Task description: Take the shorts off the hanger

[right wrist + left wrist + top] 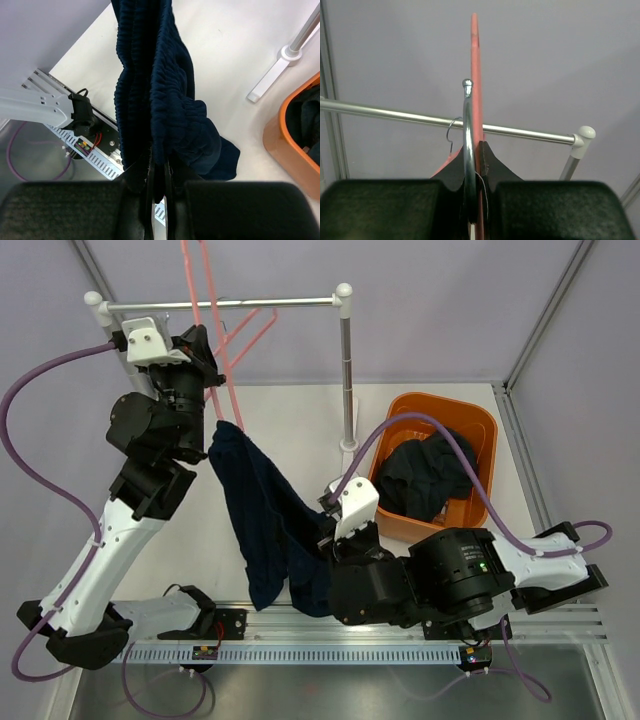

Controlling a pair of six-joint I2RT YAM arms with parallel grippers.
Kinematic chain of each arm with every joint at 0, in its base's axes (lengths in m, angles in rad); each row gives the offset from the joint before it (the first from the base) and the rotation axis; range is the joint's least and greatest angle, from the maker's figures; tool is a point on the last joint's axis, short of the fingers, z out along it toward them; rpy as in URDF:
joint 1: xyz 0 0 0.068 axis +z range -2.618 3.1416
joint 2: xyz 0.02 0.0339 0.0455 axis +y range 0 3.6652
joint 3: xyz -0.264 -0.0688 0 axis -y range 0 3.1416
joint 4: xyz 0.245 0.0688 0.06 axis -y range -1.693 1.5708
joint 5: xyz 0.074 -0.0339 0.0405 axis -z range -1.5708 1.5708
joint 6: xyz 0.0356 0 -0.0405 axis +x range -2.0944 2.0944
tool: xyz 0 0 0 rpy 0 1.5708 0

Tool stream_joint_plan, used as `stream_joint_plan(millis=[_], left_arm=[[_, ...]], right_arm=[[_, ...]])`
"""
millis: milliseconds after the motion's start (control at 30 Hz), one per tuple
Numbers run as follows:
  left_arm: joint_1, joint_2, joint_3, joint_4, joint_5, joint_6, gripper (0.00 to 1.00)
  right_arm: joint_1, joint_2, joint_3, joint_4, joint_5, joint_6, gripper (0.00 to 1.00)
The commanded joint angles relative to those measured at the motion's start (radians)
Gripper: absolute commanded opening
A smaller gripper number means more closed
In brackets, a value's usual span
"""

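My right gripper draws the shorts off the pink hanger next, carries them outward over the orange basket and lowers to release, since another pair is inside.
One pair of dark navy shorts (265, 510) hangs from a pink hanger (207, 310) and stretches down to the right. My left gripper (203, 362) is shut on the hanger; the left wrist view shows its jaws (474, 150) closed on the chrome hook (467, 120) and the pink hanger (476, 60). My right gripper (326, 536) is shut on the waistband of the shorts. The right wrist view shows the cloth (155, 85) pinched between its jaws (159, 172). A second pair of shorts (425, 475) lies in the orange basket (480, 420).
A chrome rail (280, 303) on a post (346, 370) stands at the back; it also shows in the left wrist view (410, 117). A second pink hanger (255, 330) hangs on it. The basket sits right of the post. The slotted rail (330, 652) runs along the near edge.
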Motion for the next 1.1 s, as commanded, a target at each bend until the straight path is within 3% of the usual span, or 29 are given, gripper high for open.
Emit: stream_joint_plan(millis=[0,233,367,433,500,633,667,767,933,1033,1067], left_arm=[[0.028,-0.014,0.012,0.190,-0.023,0.054,0.00],[0.039,-0.028,-0.056,0.276,0.043,0.004,0.00],[0.041,-0.020,-0.024,0.212,0.058,-0.030,0.00],[0.041,-0.028,-0.025,0.187,0.077,-0.038,0.00],[0.041,-0.043,-0.028,0.127,0.101,-0.081,0.00],[0.041,-0.081,-0.050,0.026,0.166,-0.134,0.00],[0.041,-0.089,-0.054,-0.017,0.178,-0.151,0.00],[0.041,-0.120,-0.065,-0.109,0.218,-0.185,0.00],[0.039,-0.150,-0.073,-0.244,0.284,-0.227,0.00],[0.039,-0.172,-0.108,-0.298,0.316,-0.245,0.00],[0.039,-0.179,-0.122,-0.302,0.319,-0.247,0.00]], right_arm=[[0.019,-0.060,-0.006,-0.142,0.023,-0.026,0.00],[0.019,-0.005,-0.020,-0.098,-0.049,-0.102,0.00],[0.015,0.032,0.067,-0.257,0.079,0.067,0.00],[-0.013,0.007,0.112,-0.273,0.107,0.060,0.00],[-0.060,-0.042,0.094,-0.162,0.112,-0.052,0.00],[-0.299,-0.115,0.019,0.079,0.049,-0.341,0.00],[-0.423,-0.129,0.005,0.136,0.020,-0.387,0.00],[-0.625,-0.151,0.053,0.323,-0.065,-0.529,0.00],[-0.784,-0.120,0.245,0.461,0.002,-0.739,0.00],[-0.786,-0.184,0.234,0.710,0.038,-0.897,0.00],[-0.786,-0.207,0.182,0.882,0.043,-0.941,0.00]])
